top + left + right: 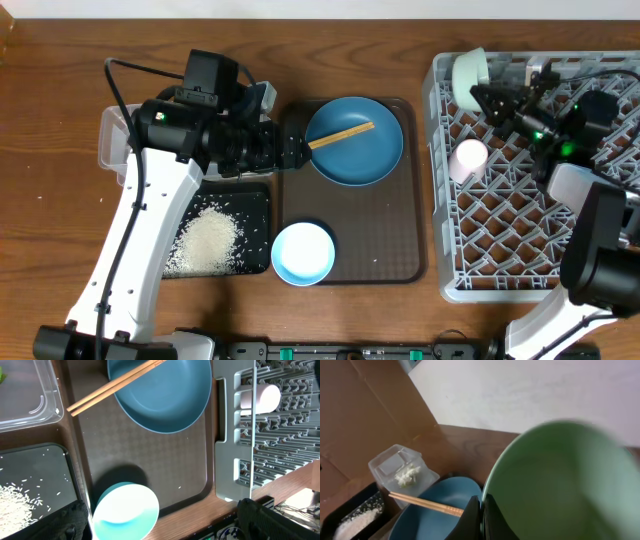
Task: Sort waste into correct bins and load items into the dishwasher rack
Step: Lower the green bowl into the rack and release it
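The right gripper will next move right in the overhead view toward the open rack (pixel 530 230) slots on that side and let go of the bowl clear of the rack's side.
My right gripper (pixel 481 512) is shut on the rim of the mint-green bowl (pixel 560 480) and holds it tilted over the far left corner of the light-grey dishwasher rack (pixel 530 230); the bowl also shows in the overhead view (pixel 467 70). A pink cup (pixel 468 156) lies in the rack. The dark-blue plate (pixel 360 150) sits on the brown tray with chopsticks (pixel 340 135) across it. The small white bowl (pixel 303 252) sits at the tray's front. My left gripper (pixel 160 522) is open and empty beside the blue plate.
The black tray (pixel 255 200) holds loose rice (pixel 205 242). The clear tub (pixel 402 467) holds a crumpled white napkin (pixel 407 475); a green scrap (pixel 1 375) shows at its edge. The brown serving tray (pixel 390 230) lies between the bins and the rack.
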Controlling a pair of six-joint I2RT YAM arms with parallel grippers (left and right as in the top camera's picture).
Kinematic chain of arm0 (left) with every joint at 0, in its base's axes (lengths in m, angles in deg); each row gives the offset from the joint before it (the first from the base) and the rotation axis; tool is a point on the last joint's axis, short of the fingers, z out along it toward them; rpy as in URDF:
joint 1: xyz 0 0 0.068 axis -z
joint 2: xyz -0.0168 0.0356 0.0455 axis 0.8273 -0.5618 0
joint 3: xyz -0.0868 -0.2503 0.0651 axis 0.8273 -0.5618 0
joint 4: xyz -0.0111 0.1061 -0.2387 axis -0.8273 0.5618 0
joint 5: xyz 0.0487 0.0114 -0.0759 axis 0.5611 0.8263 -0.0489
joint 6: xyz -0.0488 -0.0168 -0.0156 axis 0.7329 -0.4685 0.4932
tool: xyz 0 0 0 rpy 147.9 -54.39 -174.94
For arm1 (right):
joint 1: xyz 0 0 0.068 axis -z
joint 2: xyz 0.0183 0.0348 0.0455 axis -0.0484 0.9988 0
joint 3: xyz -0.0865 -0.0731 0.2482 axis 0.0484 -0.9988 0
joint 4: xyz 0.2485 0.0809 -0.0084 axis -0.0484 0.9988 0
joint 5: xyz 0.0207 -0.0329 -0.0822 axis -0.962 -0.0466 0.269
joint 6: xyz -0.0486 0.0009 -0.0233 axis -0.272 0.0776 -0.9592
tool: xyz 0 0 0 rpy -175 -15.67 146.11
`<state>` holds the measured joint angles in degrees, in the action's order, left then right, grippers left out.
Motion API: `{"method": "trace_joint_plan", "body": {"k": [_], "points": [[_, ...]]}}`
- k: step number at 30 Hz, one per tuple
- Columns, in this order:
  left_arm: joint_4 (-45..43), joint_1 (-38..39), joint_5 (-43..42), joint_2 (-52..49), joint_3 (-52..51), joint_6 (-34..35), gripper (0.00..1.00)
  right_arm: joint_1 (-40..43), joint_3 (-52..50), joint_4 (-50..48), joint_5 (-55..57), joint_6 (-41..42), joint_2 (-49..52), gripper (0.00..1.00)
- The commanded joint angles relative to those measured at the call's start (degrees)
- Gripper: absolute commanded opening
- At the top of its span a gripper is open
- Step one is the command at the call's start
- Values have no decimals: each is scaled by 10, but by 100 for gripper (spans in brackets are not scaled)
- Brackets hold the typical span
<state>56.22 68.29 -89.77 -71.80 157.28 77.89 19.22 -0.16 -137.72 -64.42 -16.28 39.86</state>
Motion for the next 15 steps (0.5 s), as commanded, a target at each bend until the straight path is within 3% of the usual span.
{"method": "trace_joint_plan", "body": {"k": [1, 9, 15], "points": [[1, -2, 5, -1, -3, -5, 98, 10, 3, 11, -14, 14, 8, 1], [1, -2, 5, -1, -3, -5, 98, 38, 3, 27, -14, 67, 8, 1], [1, -2, 5, -1, -3, -5, 98, 75, 3, 30, -49, 113, 8, 8]]}}
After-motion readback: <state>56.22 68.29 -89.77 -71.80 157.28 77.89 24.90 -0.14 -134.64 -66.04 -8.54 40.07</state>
